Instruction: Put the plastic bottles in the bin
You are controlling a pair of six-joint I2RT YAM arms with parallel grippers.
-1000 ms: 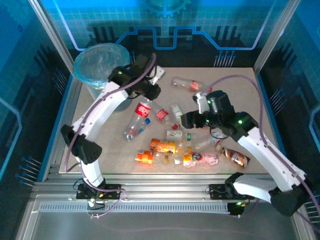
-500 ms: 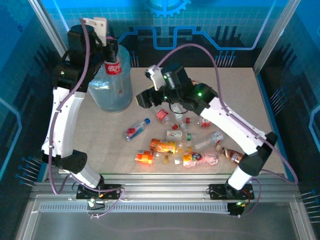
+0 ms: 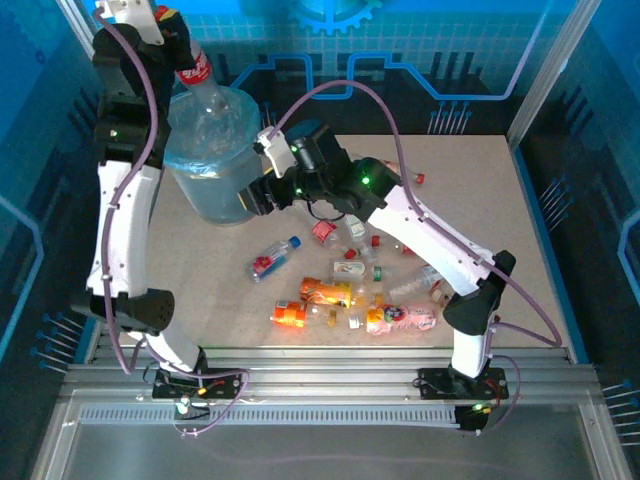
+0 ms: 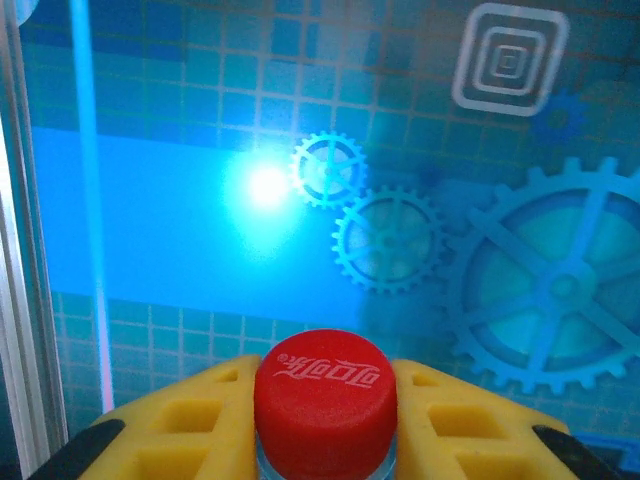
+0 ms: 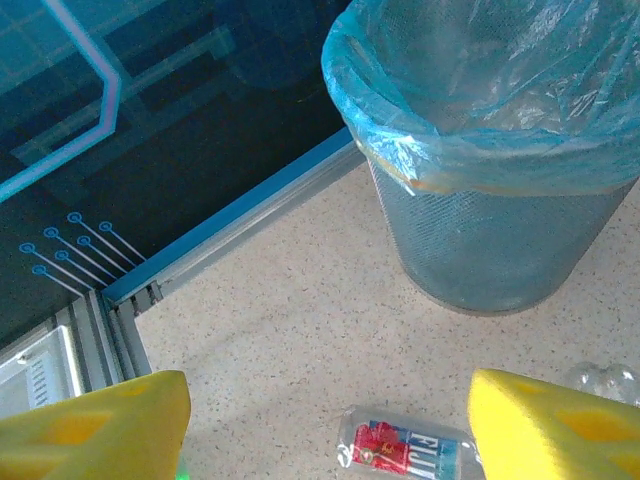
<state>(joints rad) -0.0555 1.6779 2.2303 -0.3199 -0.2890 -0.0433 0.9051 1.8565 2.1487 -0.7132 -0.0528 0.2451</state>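
The opening of the bin (image 3: pixel 215 160) lies below my left gripper. My left gripper moves down toward that opening next and releases the clear bottle there.
My left gripper (image 3: pixel 163 20) is raised high at the back left, shut on the red cap (image 4: pixel 326 385) of a clear bottle with a red label (image 3: pixel 195 68). That bottle hangs tilted over the round pale-blue bin (image 3: pixel 215 160). My right gripper (image 3: pixel 253 195) stands open low beside the bin (image 5: pixel 500 150), its yellow fingers (image 5: pixel 95 425) wide apart above the table. A clear blue-labelled bottle (image 5: pixel 410 447) lies between them, untouched; it is the blue-capped bottle (image 3: pixel 272 257). Several more bottles, orange (image 3: pixel 325 292) and clear, lie scattered mid-table.
The metal frame rail (image 5: pixel 230 225) runs along the table's far left edge behind the bin. A blue back wall (image 4: pixel 300 200) stands close behind my left gripper. Bare tabletop (image 3: pixel 470 200) lies at the right.
My left arm lifted the red-labelled bottle higher and to the left above the bin. My right arm swung further left, toward the bin's base.
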